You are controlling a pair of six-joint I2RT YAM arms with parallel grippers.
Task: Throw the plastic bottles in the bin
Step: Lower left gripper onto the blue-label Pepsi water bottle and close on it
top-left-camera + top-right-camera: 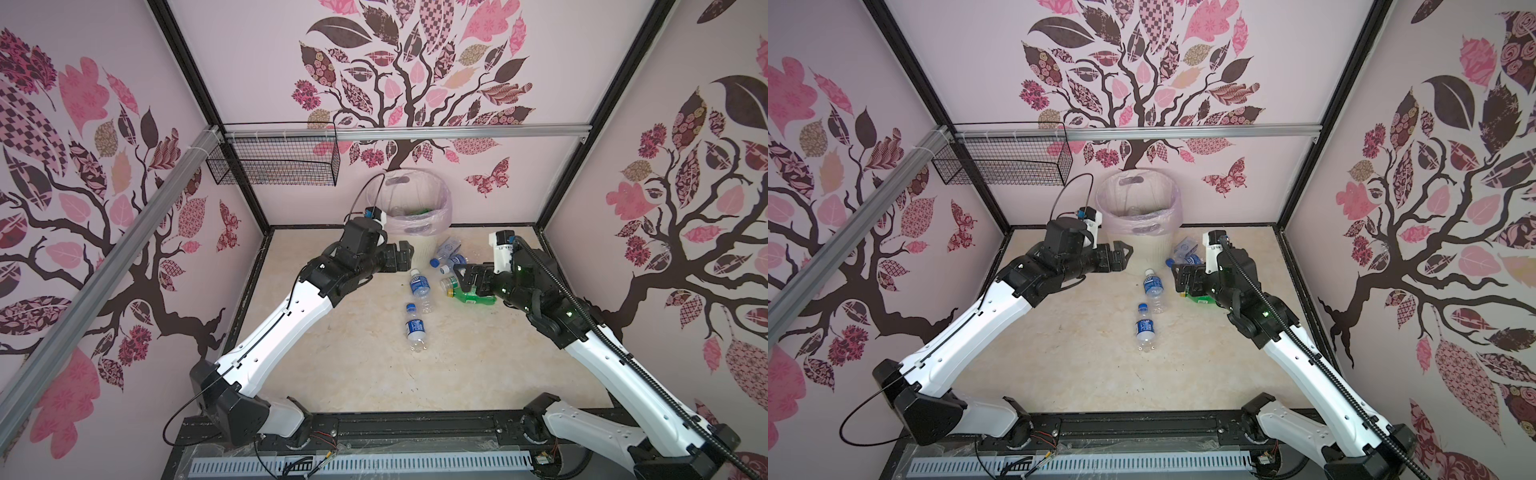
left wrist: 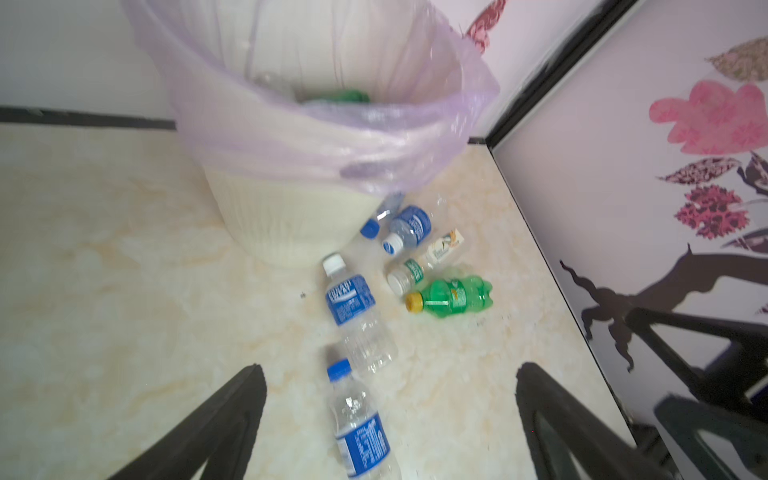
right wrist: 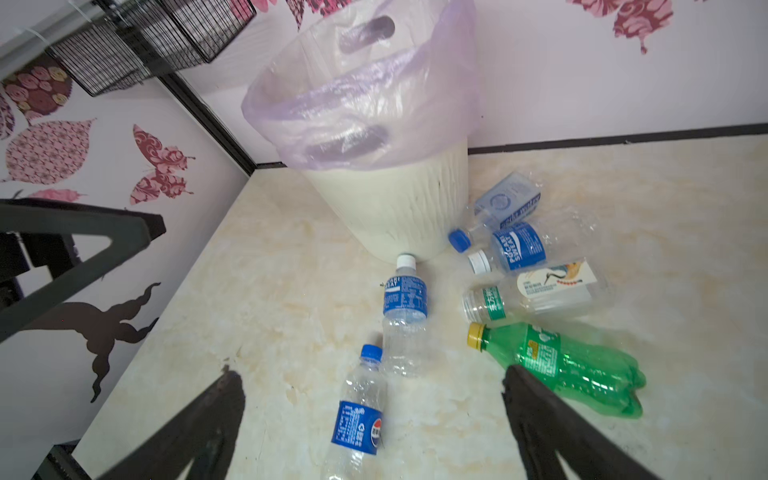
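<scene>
Next, my left gripper draws back and lowers its open fingers around the blue-capped bottle's near end (image 1: 417,339) (image 2: 378,468), since that end lies on open floor.
The bin (image 1: 419,226) (image 1: 1138,208), cream-white and ribbed with a pale pink bag, stands at the back wall; a green bottle (image 2: 345,96) lies inside it. Several plastic bottles lie on the floor in front of it and to its right. These include a white-capped blue-label bottle (image 1: 419,289) (image 3: 405,299), a blue-capped one (image 1: 415,328) (image 2: 361,428), a green one (image 1: 473,296) (image 3: 573,365) and a cluster (image 1: 449,253) (image 3: 515,247) by the bin's base. My left gripper (image 1: 405,253) (image 2: 390,370) hovers open and empty in front of the bin. My right gripper (image 1: 462,279) (image 3: 370,374) hangs open and empty beside the green bottle.
A black wire mesh basket (image 1: 274,162) (image 1: 1005,162) hangs on the back wall's rail at the left. Patterned walls close in the beige marble-look floor (image 1: 353,374) on three sides. The right wall (image 2: 623,208) stands close to the bottle cluster.
</scene>
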